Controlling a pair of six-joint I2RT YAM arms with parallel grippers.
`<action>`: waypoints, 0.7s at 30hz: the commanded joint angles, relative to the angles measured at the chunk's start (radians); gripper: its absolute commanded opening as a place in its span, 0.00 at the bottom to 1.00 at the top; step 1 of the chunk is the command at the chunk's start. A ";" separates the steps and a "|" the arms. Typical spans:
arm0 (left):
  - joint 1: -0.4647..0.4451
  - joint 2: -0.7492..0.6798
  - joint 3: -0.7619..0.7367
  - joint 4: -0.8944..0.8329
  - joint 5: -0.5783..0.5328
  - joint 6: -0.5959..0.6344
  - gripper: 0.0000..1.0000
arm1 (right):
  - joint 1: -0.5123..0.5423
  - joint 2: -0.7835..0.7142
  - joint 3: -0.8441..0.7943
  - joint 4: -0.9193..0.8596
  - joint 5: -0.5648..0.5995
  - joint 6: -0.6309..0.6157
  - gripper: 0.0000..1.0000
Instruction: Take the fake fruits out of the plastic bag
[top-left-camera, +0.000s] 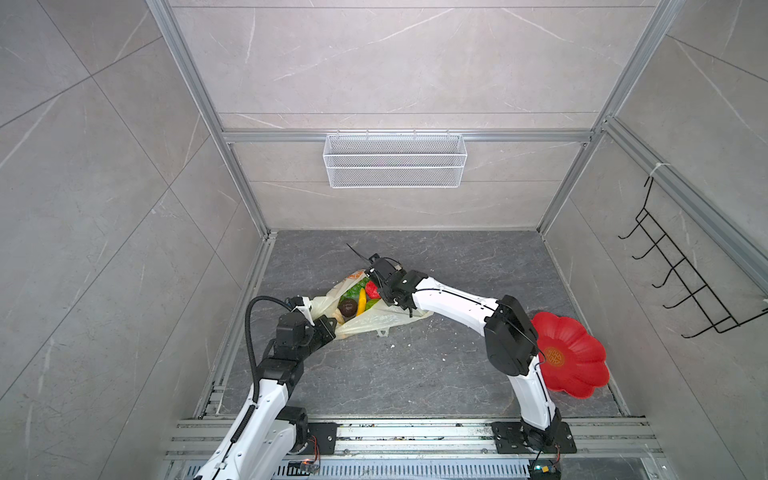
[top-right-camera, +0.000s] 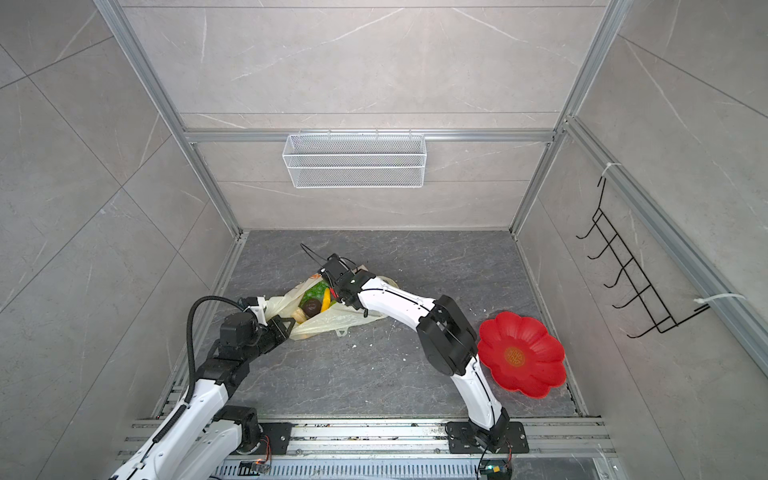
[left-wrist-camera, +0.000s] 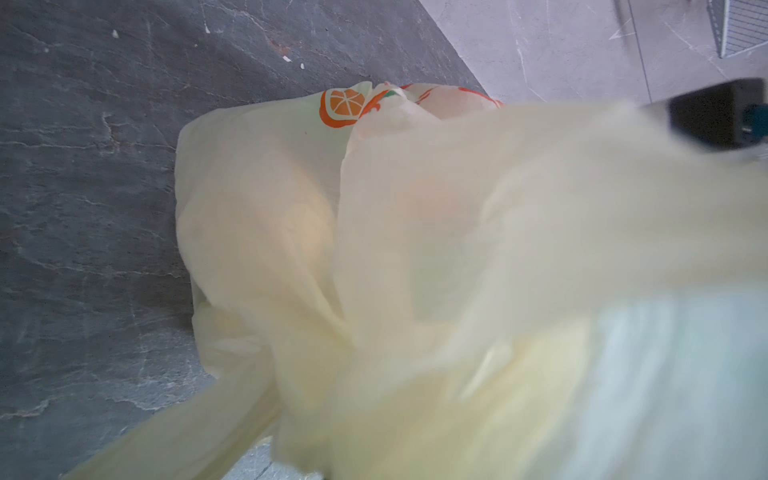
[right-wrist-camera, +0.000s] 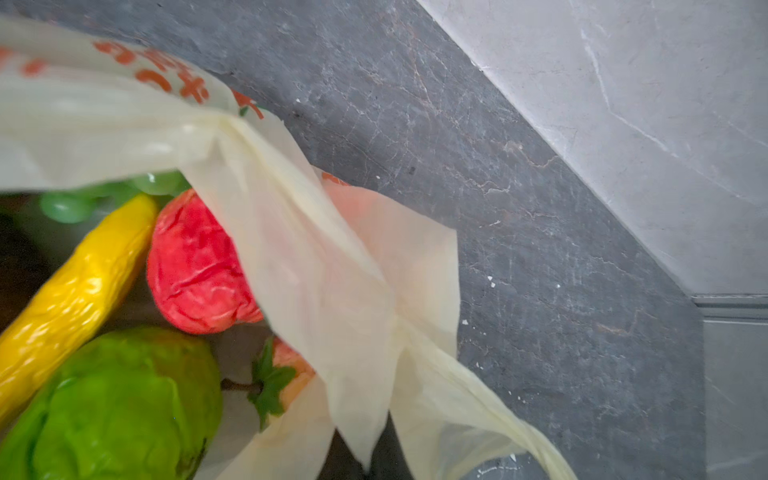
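Note:
The left gripper should move almost straight down and let go of the bag's pinched edge, because the right gripper holds the bag too.
The pale-yellow plastic bag (top-left-camera: 374, 322) lies on the dark floor with its mouth pulled open; both top views show it. Inside lie fake fruits: a yellow banana (right-wrist-camera: 75, 291), a red strawberry (right-wrist-camera: 195, 262), green grapes (right-wrist-camera: 66, 205), a green bumpy ball (right-wrist-camera: 116, 407) and a dark brown ball (top-left-camera: 348, 307). My left gripper (top-left-camera: 330, 323) is shut on the bag's left edge; in the left wrist view the bag (left-wrist-camera: 415, 249) drapes over and hides the jaws. My right gripper (right-wrist-camera: 370, 461) is shut on the bag's film at the mouth's right side, next to the strawberry.
A red flower-shaped plate (top-left-camera: 569, 357) sits on the floor at the right, partly behind my right arm. A white wire mesh basket (top-left-camera: 395, 160) hangs on the back wall. A black hook rack (top-left-camera: 681, 274) hangs on the right wall.

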 joint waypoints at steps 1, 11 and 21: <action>-0.001 0.067 0.092 0.042 0.025 -0.009 0.00 | -0.005 -0.188 -0.059 0.039 -0.087 0.032 0.00; 0.003 0.010 0.192 -0.106 0.013 0.053 0.00 | -0.154 -0.581 -0.474 0.071 -0.305 0.208 0.00; 0.032 0.119 -0.049 0.108 0.062 0.002 0.00 | -0.311 -0.639 -0.908 0.405 -0.588 0.377 0.00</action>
